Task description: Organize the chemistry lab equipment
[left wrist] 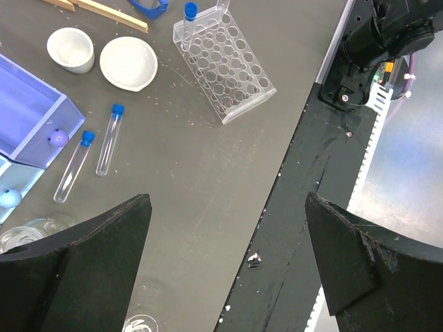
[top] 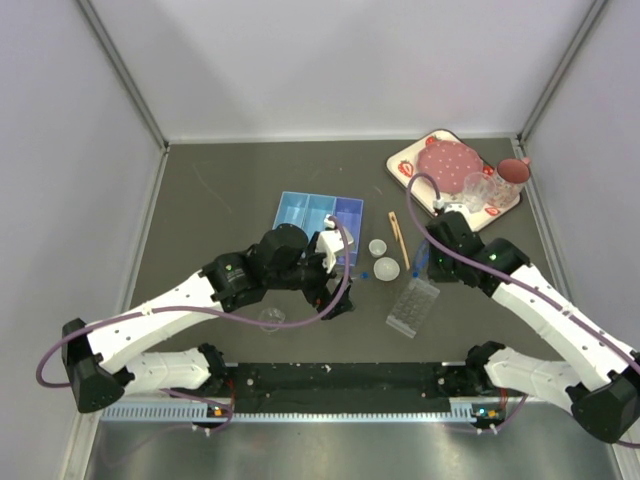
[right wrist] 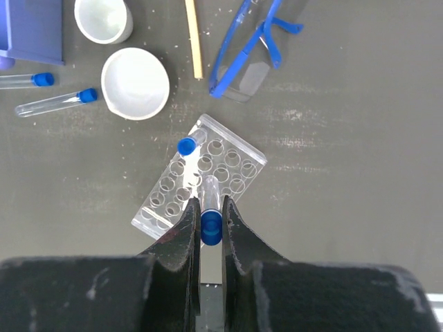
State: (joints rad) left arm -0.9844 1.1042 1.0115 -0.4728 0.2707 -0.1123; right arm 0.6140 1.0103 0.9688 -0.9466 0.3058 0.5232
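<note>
I should lower the upright tube with my right gripper into the empty hole (top: 419, 287) beside the standing capped tube (right wrist: 215, 146) and let go of the cap, because that hole is below the upright tube.
My right gripper (right wrist: 211, 214) is shut on a clear tube with a blue cap (right wrist: 211, 228). The tube hangs upright over the clear well rack (right wrist: 239, 162), its lower end close to the holes. Another capped tube (right wrist: 187, 146) stands in a corner hole of the rack. Two more tubes (left wrist: 111, 138) (left wrist: 75, 166) lie flat beside the blue compartment tray (left wrist: 31, 111). Two small round white-looking dishes (right wrist: 136, 83) (right wrist: 104, 19) sit near them. Wooden tongs (top: 399, 237) lie behind the rack. My left gripper (left wrist: 227, 200) is open and holds nothing, high over the table near its front rail.
Blue safety glasses (right wrist: 252, 41) lie beyond the rack. A strawberry-print tray (top: 405, 165) with a pink plate and glasses stands at the back right. A clear dish (top: 271, 318) sits under the left arm. The black front rail (left wrist: 304, 228) runs close by.
</note>
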